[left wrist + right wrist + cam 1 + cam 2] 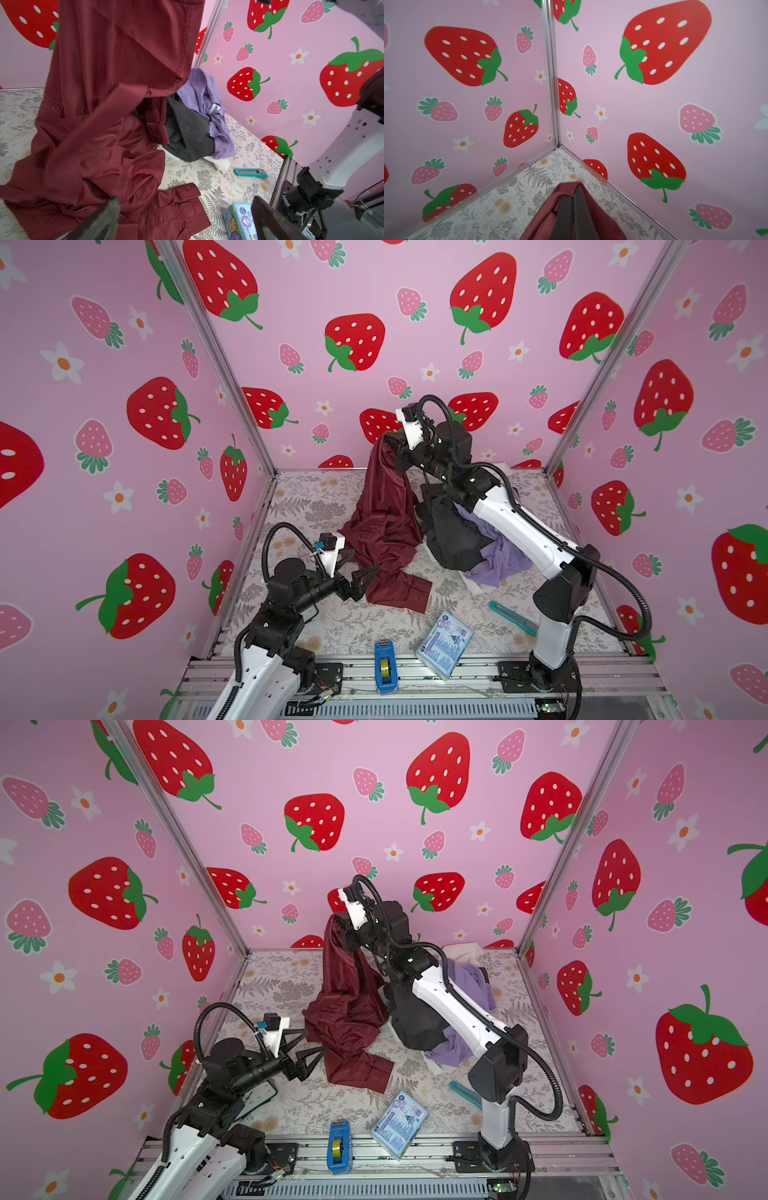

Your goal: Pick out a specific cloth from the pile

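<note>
I will next move my right gripper down and back onto the cloth's lower part [387,541] and let go of the cloth's fold, because that part of the cloth lies on the tabletop, below and back from the gripper.
The maroon cloth [386,506] hangs in a long drape from my right gripper [390,441], which is raised near the back wall. Its lower part and a cuffed sleeve [187,199] lie on the table. In the right wrist view the right gripper [574,187] is shut on a fold of the cloth [602,224], which wraps over both fingers. The pile [465,539] of black, lavender and white garments sits just right of the cloth, under the right arm. My left gripper [368,583] is open low at the cloth's left edge, holding nothing; its fingers [104,218] frame the sleeve.
A blue tissue pack [444,643], a blue tape dispenser [385,664] and a teal utility knife [513,617] lie near the table's front edge. Strawberry-printed walls close in the left, back and right sides.
</note>
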`<state>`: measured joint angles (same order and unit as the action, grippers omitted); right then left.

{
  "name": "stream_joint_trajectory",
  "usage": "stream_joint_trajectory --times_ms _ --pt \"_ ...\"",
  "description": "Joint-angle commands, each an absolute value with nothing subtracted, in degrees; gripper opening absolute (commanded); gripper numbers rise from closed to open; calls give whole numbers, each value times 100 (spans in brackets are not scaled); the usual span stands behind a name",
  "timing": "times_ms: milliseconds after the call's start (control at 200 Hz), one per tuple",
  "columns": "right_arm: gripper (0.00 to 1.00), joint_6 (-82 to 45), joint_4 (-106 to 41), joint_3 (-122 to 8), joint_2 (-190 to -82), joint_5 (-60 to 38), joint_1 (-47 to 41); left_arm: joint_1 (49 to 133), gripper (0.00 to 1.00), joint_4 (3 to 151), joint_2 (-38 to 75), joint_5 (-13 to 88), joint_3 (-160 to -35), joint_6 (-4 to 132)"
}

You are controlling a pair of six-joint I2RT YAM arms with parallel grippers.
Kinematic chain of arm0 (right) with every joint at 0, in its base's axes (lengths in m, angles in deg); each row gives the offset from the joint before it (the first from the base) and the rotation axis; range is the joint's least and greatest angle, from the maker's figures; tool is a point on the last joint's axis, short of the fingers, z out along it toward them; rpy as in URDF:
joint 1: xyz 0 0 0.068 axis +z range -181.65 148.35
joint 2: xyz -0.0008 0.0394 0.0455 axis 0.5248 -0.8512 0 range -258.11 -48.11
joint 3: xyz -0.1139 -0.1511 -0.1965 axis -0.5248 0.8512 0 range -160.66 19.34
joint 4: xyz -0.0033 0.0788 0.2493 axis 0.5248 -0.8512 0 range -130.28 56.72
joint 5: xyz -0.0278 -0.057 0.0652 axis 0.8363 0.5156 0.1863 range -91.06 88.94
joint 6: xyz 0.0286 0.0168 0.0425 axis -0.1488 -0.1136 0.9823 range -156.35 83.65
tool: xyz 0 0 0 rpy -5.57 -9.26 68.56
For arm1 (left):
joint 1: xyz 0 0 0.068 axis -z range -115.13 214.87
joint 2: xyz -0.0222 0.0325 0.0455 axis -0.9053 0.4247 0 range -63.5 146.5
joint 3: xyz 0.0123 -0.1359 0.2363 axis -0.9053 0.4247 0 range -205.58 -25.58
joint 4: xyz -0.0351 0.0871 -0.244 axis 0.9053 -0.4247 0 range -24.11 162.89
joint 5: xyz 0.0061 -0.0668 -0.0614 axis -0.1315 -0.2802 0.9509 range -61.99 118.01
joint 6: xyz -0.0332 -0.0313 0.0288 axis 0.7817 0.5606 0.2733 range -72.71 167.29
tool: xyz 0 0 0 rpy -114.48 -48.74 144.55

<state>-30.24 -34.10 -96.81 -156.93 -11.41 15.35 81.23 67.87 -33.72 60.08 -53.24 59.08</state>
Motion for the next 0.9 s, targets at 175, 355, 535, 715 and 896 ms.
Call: stream_joint_trajectory --times_ms 175,355,535,715,896 --pt "0 -2805 -3744 -9568 -16047 -1938 1819 8155 99 6787 -3651 5890 -5254 5867" --pt "0 -2407 -3669 -8377 -15941 -2278 1877 8162 99 6823 -3789 5843 -5195 5884" --pt "0 -2122 -3622 -7426 -15949 -2524 1964 8168 99 6826 -3801 5824 -5186 5889" --pt "0 -2285 -4249 -6850 -15862 -1599 1982 8170 99 6823 -3782 5823 -5190 5881" --pt "0 -2295 -5060 -6651 -16037 -567 1947 8173 99 6823 -3756 5807 -5186 5875"
